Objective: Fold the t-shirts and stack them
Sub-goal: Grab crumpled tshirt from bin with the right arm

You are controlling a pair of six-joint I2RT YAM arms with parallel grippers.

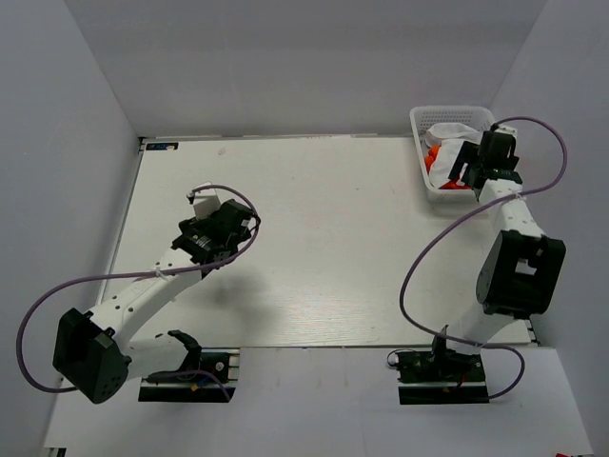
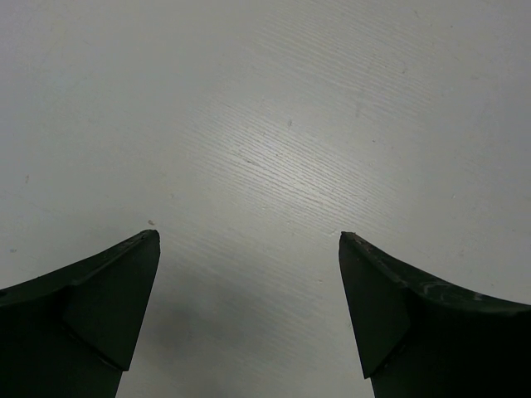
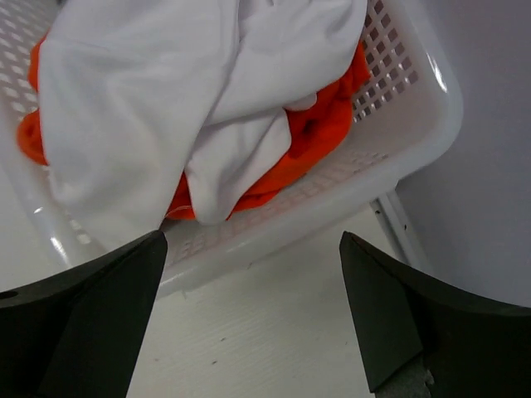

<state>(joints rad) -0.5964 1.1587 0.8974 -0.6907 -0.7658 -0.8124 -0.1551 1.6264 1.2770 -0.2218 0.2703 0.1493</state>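
My right gripper is to move outward next, past the basket's near rim and down onto the near fold of the white t-shirt, because that fold lies on top of the orange t-shirt.
A white t-shirt [image 3: 141,108] lies crumpled on top of a bright orange t-shirt [image 3: 319,137], both inside the white lattice basket [image 3: 415,141]. In the top view the basket [image 1: 421,143] sits at the far right of the table, with white cloth [image 1: 449,133] and orange cloth [image 1: 433,154] showing. My right gripper [image 3: 249,249] is open and empty, over the table just in front of the basket's near rim; in the top view it [image 1: 476,162] hangs over the basket. My left gripper [image 2: 249,240] is open and empty over bare table at mid left [image 1: 233,228].
The white table [image 1: 324,248] is walled by grey panels at the left, back and right. The basket stands close to the right wall. A metal rail [image 3: 402,228] runs along the table's right edge beside the basket.
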